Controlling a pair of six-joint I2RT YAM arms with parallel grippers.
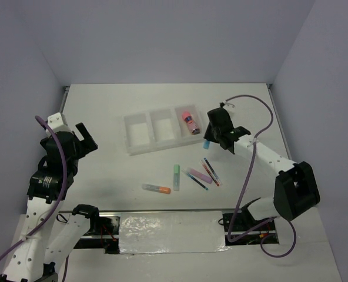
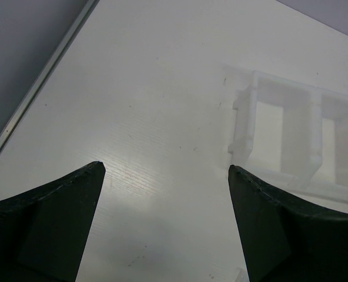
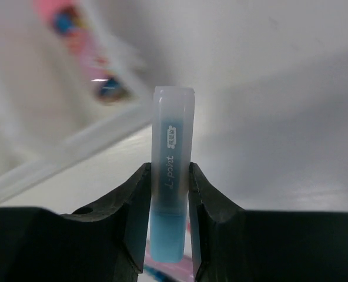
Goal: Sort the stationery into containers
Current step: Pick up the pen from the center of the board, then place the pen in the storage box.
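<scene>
The right gripper lifts across the tray (image 1: 140, 144) next, then lowers over the empty middle section of the tray and releases. That section lies to the gripper's left in the top view.
The white three-compartment tray (image 1: 140, 144) lies mid-table; its right compartment holds the stubby pink-orange cylinder (image 1: 190, 122). My right gripper (image 1: 211, 141) is shut on the light-blue marker (image 3: 172, 176), held above the table just right of the tray; the marker's blue end (image 1: 207, 143) peeks out below. On the table lie the orange marker (image 1: 157, 188), green marker (image 1: 176, 173), purple marker (image 1: 201, 174), a dark blue pen (image 1: 196, 180) and a red pen (image 1: 210, 171). My left gripper (image 1: 83, 136) is open and empty, left of the tray (image 2: 280, 135).
The table's left edge strip (image 2: 39, 88) runs along the wall. A foil-covered mounting plate (image 1: 171, 232) lies at the near edge between the arm bases. The right arm's purple cable (image 1: 262, 111) loops above the table at the right.
</scene>
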